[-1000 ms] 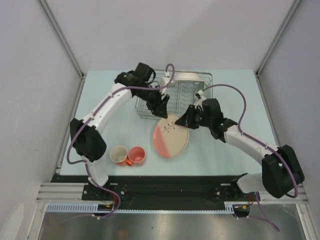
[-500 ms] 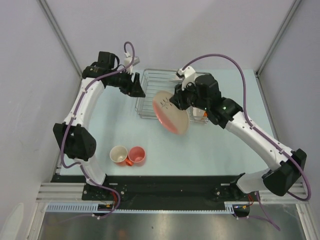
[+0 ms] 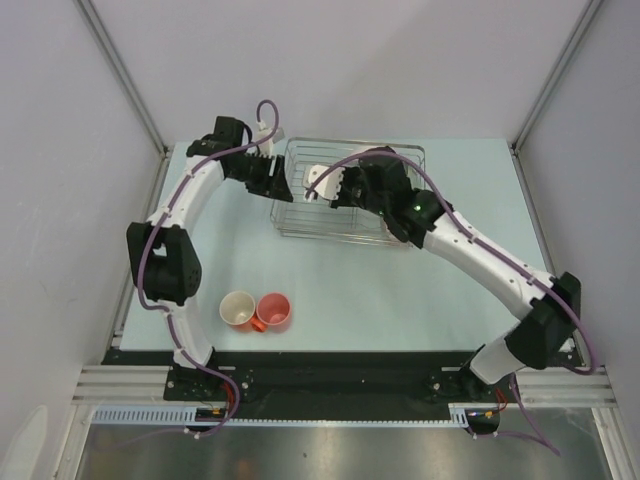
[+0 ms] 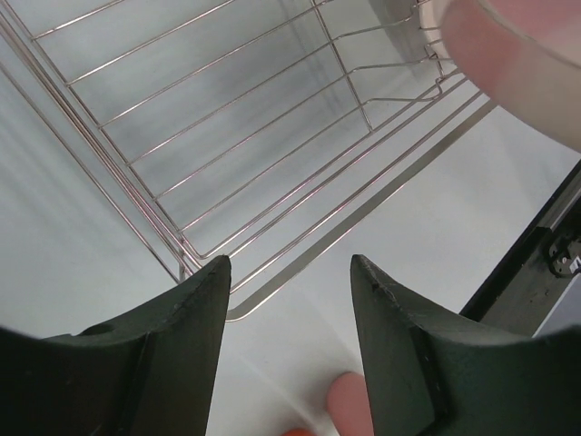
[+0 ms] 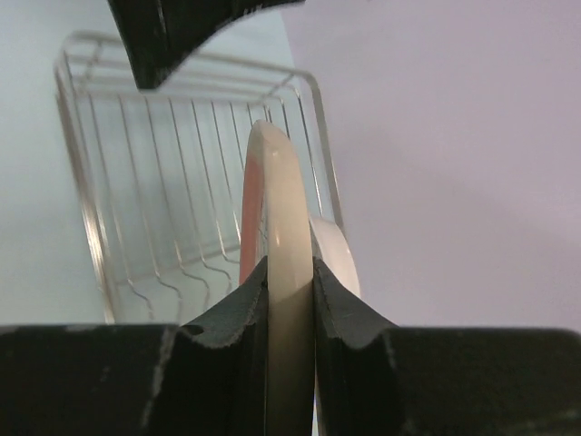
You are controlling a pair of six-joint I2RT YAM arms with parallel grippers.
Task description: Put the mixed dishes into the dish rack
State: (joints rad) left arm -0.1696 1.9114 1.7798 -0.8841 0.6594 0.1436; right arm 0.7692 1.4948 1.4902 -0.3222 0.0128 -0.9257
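The rack's bent wires lie below my right gripper, so it will next lower the plate on edge among them and release it.
My right gripper [image 5: 290, 272] is shut on the rim of the pink-and-cream plate [image 5: 275, 200] and holds it on edge over the silver wire dish rack [image 3: 300, 215]. In the top view the right gripper [image 3: 335, 188] and arm hide most of the plate. The white plate [image 5: 338, 259] stands just behind it. My left gripper [image 4: 290, 272] is open and empty at the rack's left edge [image 3: 278, 185]; the held plate [image 4: 522, 68] shows at upper right in its view. The pinkish cup [image 3: 238, 309] and orange-red mug [image 3: 273, 311] stand together on the table near the front. The bowls are out of view.
The rack [image 4: 236, 136] has open wire floor below the left gripper. Grey walls close in the table on the left, right and far sides. The right arm [image 3: 470, 250] spans the table's right half.
My right gripper lifted the pink-and-cream plate off the table, turned it on edge and carried it over the rack. My left gripper drew away from the plate to the rack's left edge.
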